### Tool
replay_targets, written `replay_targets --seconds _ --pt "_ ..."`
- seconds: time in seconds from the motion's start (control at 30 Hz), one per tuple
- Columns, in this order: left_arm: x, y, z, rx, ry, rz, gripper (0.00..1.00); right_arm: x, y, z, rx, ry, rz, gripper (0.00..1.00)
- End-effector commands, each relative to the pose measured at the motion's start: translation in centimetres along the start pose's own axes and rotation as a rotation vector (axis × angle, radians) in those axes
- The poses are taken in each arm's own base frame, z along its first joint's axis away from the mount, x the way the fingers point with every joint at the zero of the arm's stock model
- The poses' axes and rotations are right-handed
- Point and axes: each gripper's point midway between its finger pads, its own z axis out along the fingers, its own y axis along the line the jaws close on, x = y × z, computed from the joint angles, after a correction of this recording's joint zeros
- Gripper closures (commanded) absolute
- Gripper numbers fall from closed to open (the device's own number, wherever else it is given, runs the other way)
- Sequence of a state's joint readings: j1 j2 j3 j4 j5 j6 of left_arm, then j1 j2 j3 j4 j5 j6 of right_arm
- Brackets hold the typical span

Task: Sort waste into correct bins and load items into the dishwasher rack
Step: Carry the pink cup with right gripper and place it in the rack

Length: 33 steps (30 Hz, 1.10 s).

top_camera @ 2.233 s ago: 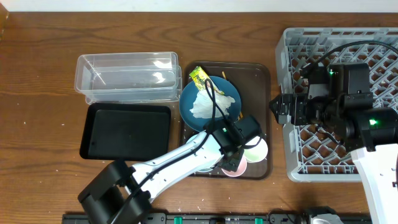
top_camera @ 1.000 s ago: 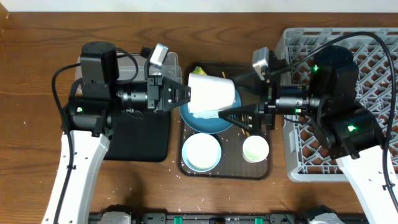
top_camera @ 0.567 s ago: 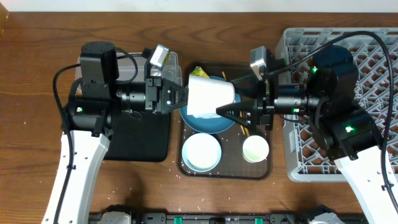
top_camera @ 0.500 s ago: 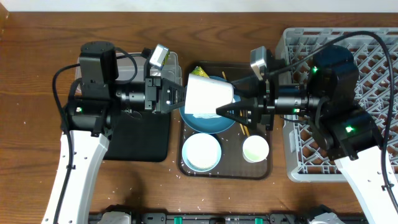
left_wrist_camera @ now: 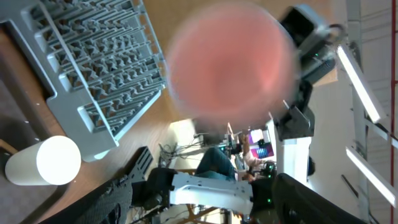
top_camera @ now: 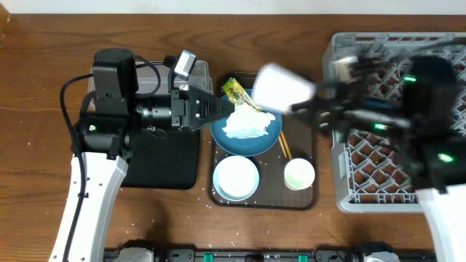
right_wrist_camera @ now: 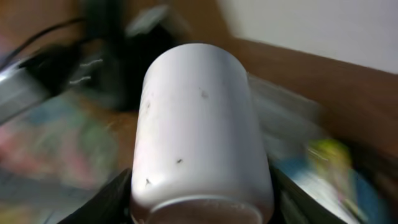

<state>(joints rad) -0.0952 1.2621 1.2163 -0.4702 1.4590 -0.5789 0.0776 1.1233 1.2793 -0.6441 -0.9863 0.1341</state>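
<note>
I should next swing the pink cup with my right gripper from the plate, back and down into the near end of the grey dishwasher rack [top_camera: 349, 204], because that end is empty.
A pink cup [top_camera: 284, 86] hangs in the air over the right side of the dark-blue plate [top_camera: 247, 147], its image blurred. My right gripper [top_camera: 300, 102] is shut on it; in the right wrist view the pale cup [right_wrist_camera: 199, 130] fills the gap between both black fingers [right_wrist_camera: 109, 200]. My left gripper [top_camera: 227, 109] stands open and empty to the left of the plate, and its wrist view looks into the cup's pink mouth [left_wrist_camera: 230, 62]. A crumpled napkin [top_camera: 249, 122] lies on the plate, with the snack wrapper [top_camera: 234, 89] at its far rim. The grey dishwasher rack [top_camera: 349, 204] is at the right.
A brown serving tray [top_camera: 262, 201] carries the plate, a white bowl [top_camera: 236, 177], a white cup [top_camera: 299, 173] and chopsticks [top_camera: 284, 148]. The clear tub [top_camera: 145, 87] and the black tray [top_camera: 153, 156] lie at the left, partly under my left arm.
The left gripper has opened and let go of the cup. The right gripper, which closed on the cup, has swung it up and right towards the rack.
</note>
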Motion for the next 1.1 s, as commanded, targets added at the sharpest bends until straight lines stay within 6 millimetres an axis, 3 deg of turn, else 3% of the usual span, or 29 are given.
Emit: replay_targets --seconds 0.0,0.07,0.13,0.23,0.3,0.67,0.77,0.87,1.07 --pt "-0.3 -0.5 0.0 -0.002 -0.004 0.028 0.25 -0.3 -5.6 -5.3 0.382 -0.087 0.105 0.6" --pt "-0.3 -0.5 0.0 -0.002 -0.004 0.028 0.24 2.1 -9.5 -9.1 0.649 -0.087 0.279 0.6" --pt "-0.3 -0.4 0.0 -0.005 -0.007 0.027 0.24 6.7 -13.0 -14.3 0.984 -0.06 0.534 0.6" --pt "-0.3 -0.4 0.0 -0.008 -0.009 0.028 0.24 11.8 -14.4 -19.4 1.307 0.034 0.732 0.6" --pt "-0.3 -0.4 0.0 -0.008 -0.009 0.028 0.24 13.9 -14.8 -21.3 1.427 0.118 0.784 0.6" --pt "-0.3 -0.4 0.0 -0.008 -0.009 0.028 0.23 18.4 -18.6 -19.2 1.38 0.445 0.957 0.58" --pt "-0.3 -0.4 0.0 -0.009 -0.009 0.028 0.23 18.9 -19.7 -17.6 1.292 0.485 0.979 0.49" --pt "-0.4 -0.3 0.0 -0.014 -0.014 0.049 0.23 18.8 -21.0 -17.2 1.288 0.477 0.974 0.29" --pt "-0.5 0.5 0.6 -0.061 -0.027 0.081 0.24 16.0 -20.7 -15.3 1.159 0.374 0.916 0.22"
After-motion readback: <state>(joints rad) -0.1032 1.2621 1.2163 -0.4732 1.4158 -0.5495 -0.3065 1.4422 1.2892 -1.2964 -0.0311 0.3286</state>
